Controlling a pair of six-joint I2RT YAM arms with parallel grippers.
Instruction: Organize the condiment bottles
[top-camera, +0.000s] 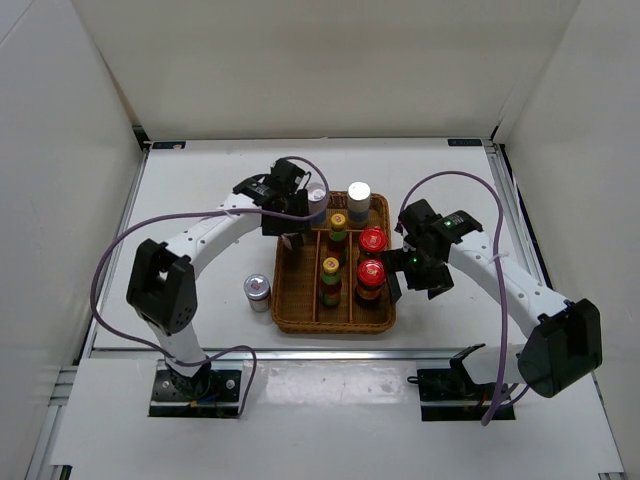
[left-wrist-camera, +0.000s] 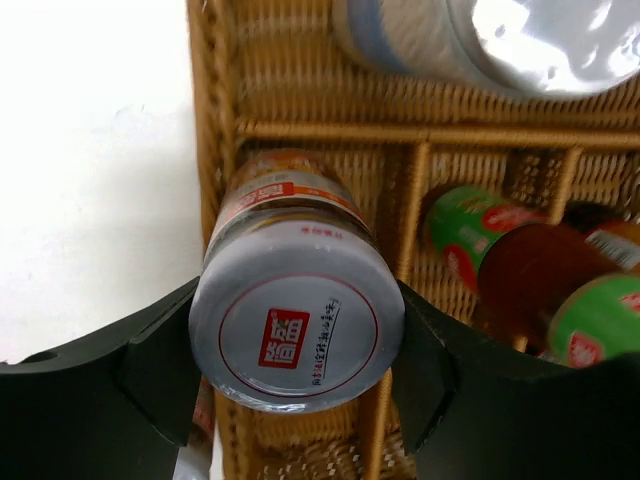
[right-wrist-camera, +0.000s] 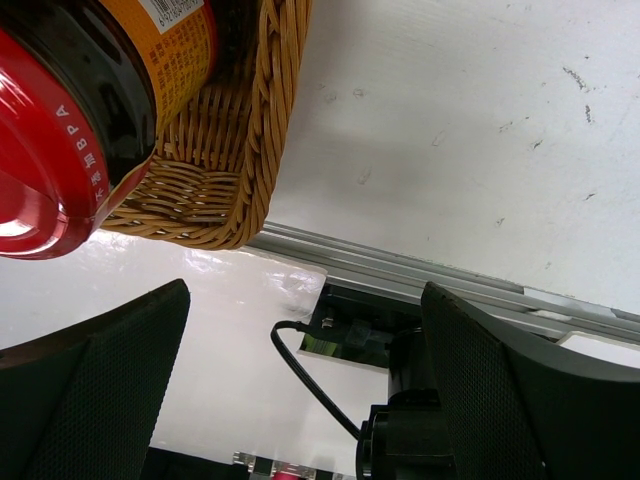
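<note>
My left gripper will next lower the short silver-lidded jar (left-wrist-camera: 296, 330) into the far end of the column (left-wrist-camera: 362, 182) beside the yellow-capped bottles and let go of it, because that column is empty.
My left gripper (top-camera: 294, 230) is shut on a short silver-lidded jar (left-wrist-camera: 296, 330), held over the left column of the brown wicker tray (top-camera: 290, 300); the arm hides the jar in the top view. A second silver-lidded jar (top-camera: 258, 290) stands on the table left of the tray. In the tray are two silver-capped shakers (top-camera: 359, 197) at the back, two yellow-capped bottles (top-camera: 330, 272) in the middle column and two red-capped jars (top-camera: 370, 277) on the right. My right gripper (top-camera: 398, 277) is open and empty beside the tray's right wall, next to a red-capped jar (right-wrist-camera: 60, 130).
The table's front metal rail (right-wrist-camera: 420, 275) runs below the tray corner (right-wrist-camera: 215, 190). White walls enclose the table on the left, back and right. The left arm's purple cable (top-camera: 130, 240) loops over the table's left side.
</note>
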